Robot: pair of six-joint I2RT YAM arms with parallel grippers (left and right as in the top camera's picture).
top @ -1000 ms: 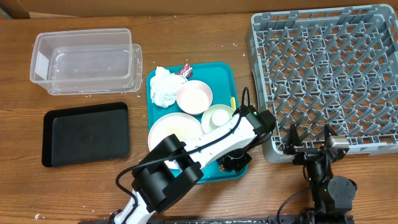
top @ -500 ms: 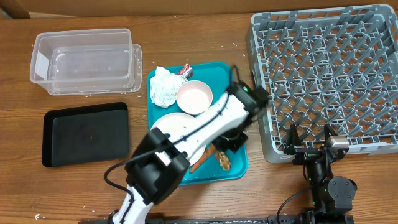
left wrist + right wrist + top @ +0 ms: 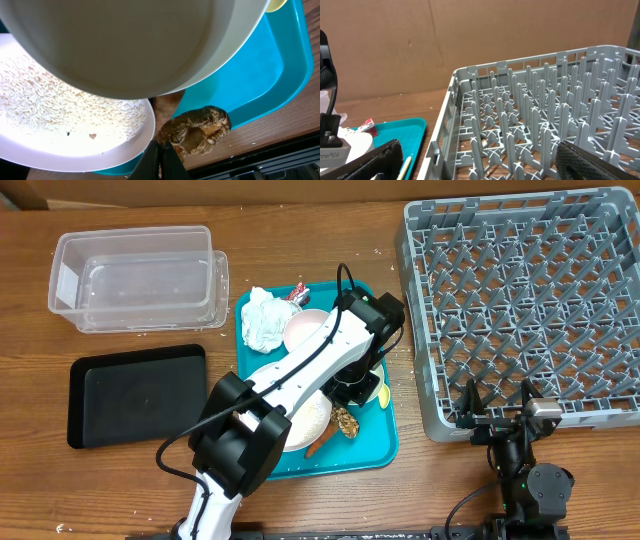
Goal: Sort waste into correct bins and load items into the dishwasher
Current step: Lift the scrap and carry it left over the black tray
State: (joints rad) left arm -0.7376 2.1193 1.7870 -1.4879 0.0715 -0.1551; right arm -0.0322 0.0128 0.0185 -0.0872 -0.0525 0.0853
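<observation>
My left gripper lifts the brown chunk next and swings it left in the overhead view to the empty black tray. It then lowers and releases the chunk.
My left gripper hangs over the right side of the teal tray; in the left wrist view its fingers are pressed together on the brown chunk. There a white bowl fills the top, with the pale green cup's edge beside it. Below lies the white plate with rice, and the fingertips hold the brown chunk. From overhead I see the napkin, red-and-white wrapper, pink plate, white plate, brown chunk, carrot piece and yellow spoon. My right gripper is open and empty in front of the grey rack.
The clear tub stands at the back left with the black tray in front of it. The rack's pegs fill the right wrist view between the right fingers. The left arm lies across the tray's front half.
My left arm has swung from the tray's front right corner toward its back. The brown chunk and carrot piece are uncovered, and the cup and bowl are now partly hidden from above.
</observation>
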